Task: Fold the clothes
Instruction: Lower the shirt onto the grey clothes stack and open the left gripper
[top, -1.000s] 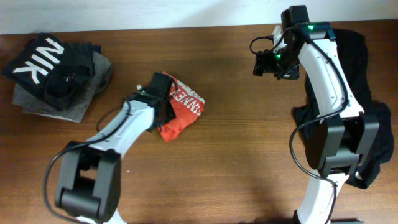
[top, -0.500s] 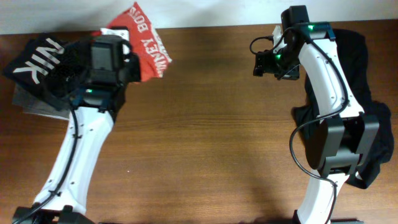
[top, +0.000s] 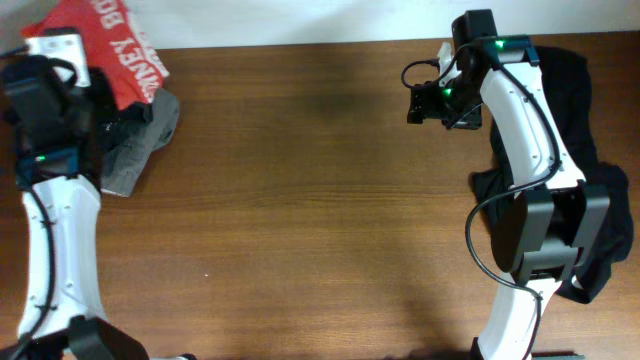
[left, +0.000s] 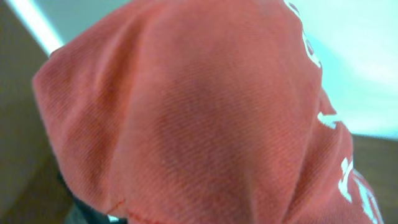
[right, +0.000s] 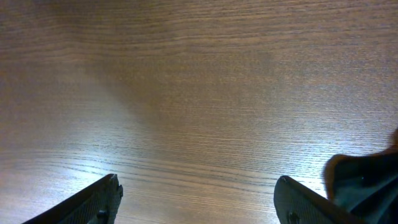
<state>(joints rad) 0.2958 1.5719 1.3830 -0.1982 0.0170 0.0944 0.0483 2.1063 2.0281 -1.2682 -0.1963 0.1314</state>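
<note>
I need to lower the hanging T-shirt in my left gripper next onto the dark top on the grey garment (top: 124, 128), which lies below the gripper, then draw back and release.
The red-orange T-shirt (top: 118, 45) with white lettering hangs bunched from my left gripper (top: 97, 80), lifted at the far back left above the pile of clothes. It fills the left wrist view (left: 186, 112) and hides the fingers there. The larger black garment (top: 592, 110) lies spread at the right edge of the table, behind and beside my right arm. A corner of it shows in the right wrist view (right: 367, 180). My right gripper (top: 416, 102) is open and empty over bare wood (right: 198, 183), left of the black garment.
A grey garment (top: 145, 140) lies at the back left under my left arm, with a dark top partly hidden on it. The wooden table (top: 320, 200) runs to a white wall at the back edge.
My left gripper has carried the red-orange T-shirt from the table's middle up and left to above the back-left pile. The right arm has not moved.
</note>
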